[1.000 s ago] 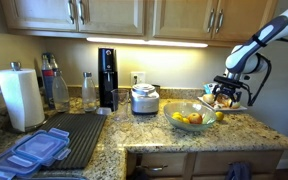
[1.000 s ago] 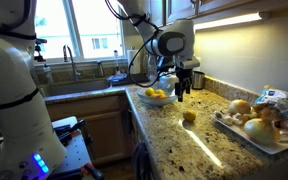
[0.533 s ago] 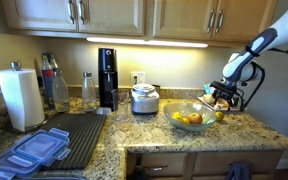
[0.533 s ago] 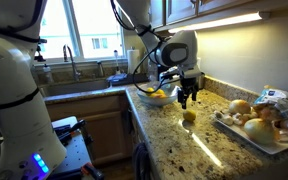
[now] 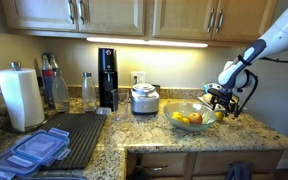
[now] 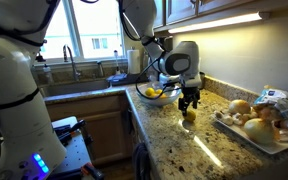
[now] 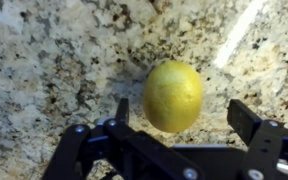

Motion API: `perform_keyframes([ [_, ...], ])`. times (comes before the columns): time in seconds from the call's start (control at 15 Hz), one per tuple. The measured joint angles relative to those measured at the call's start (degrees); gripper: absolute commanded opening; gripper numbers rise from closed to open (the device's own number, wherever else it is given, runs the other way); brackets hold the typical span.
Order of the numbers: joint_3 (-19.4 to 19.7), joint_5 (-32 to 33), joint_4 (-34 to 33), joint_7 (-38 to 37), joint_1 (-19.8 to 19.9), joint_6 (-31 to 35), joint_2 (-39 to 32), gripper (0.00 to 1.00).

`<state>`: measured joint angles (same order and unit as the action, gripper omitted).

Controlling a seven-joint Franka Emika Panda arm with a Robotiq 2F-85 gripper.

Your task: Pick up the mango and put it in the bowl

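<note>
My gripper lowers its open fingers around the mango's middle (image 6: 189,114) (image 7: 173,97) below it next and closes them, as a clear gap shows on each side of the mango.
The mango (image 7: 173,95) is a yellow oval fruit lying on the speckled granite counter; it also shows in an exterior view (image 6: 189,116). My gripper (image 7: 182,108) is open, with one finger on each side of the mango and a gap to each. In the exterior views the gripper (image 6: 189,104) (image 5: 222,106) hangs just above the counter, over the mango. The clear glass bowl (image 5: 196,124) (image 6: 147,99) holds yellow and orange fruit and stands on the counter a short way from the gripper.
A white plate (image 6: 246,138) of bread and vegetables lies on the counter beyond the mango. A silver cooker (image 5: 144,99), a black appliance (image 5: 107,77), bottles, a paper towel roll (image 5: 21,97) and blue-lidded containers (image 5: 39,150) stand along the counter. A sink (image 6: 84,82) sits under the window.
My gripper has come down over the mango. The mango and bowl have not moved.
</note>
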<state>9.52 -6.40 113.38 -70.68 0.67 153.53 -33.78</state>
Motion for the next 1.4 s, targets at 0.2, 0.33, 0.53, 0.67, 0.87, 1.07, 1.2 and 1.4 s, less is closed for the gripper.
perform_keyframes([
  [0.2,0.1,-0.2,-1.4,-0.2,0.0,-0.1,-1.9,0.97],
  [0.33,0.1,-0.6,-2.1,-0.2,0.0,-0.2,-3.0,0.73],
  [0.53,0.1,-0.9,-2.9,-0.2,0.0,-0.2,-3.8,0.55],
  [0.67,0.2,-1.0,-3.3,-0.2,0.0,-0.2,-4.2,0.42],
  [0.87,0.2,-1.3,-3.6,-0.2,0.0,-0.3,-4.3,0.32],
  [1.07,0.2,-1.3,-3.9,-0.2,0.0,-0.5,-4.3,0.30],
  [1.2,0.0,-1.3,-4.1,0.9,0.1,-1.2,-3.7,0.30],
  [1.4,-0.3,-1.4,-3.9,4.3,0.1,-4.8,-0.3,0.30],
])
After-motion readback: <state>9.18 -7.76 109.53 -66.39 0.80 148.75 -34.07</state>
